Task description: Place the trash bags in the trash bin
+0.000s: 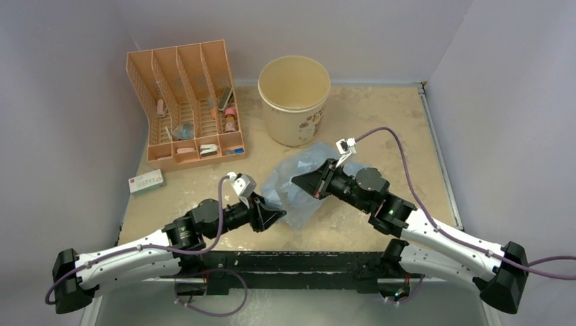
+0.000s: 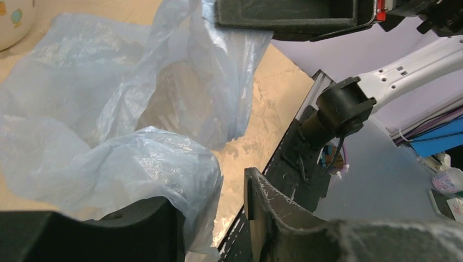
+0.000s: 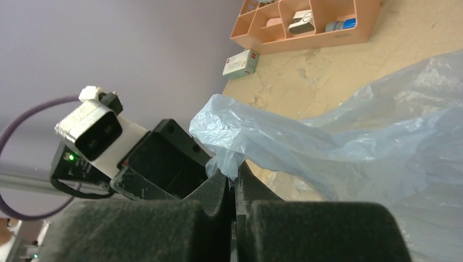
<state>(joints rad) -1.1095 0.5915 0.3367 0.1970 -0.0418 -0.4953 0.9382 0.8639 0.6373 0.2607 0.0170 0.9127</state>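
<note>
Next, my left gripper shifts back toward its own base, then closes on the fold (image 1: 278, 206) (image 2: 204, 203), since the bag drapes against only one finger.
The light-blue translucent trash bag (image 1: 303, 192) lies crumpled on the table in front of the cream trash bin (image 1: 294, 98), which stands upright and open. My right gripper (image 3: 235, 176) is shut on a pinched edge of the bag (image 3: 355, 142), at its upper left side in the top view (image 1: 300, 182). My left gripper (image 2: 213, 203) stands open at the bag's near-left edge (image 1: 276, 217). A fold of the bag (image 2: 109, 109) drapes against one of its fingers (image 2: 120, 229); the other finger (image 2: 273, 210) is bare. A corner of the bin (image 2: 12, 22) shows at the far left.
An orange slotted rack (image 1: 187, 102) with small items stands at the back left. A small white box (image 1: 146, 181) lies in front of it. The two grippers are close together, tips facing each other across the bag. A rail (image 1: 438, 156) runs along the table's right edge.
</note>
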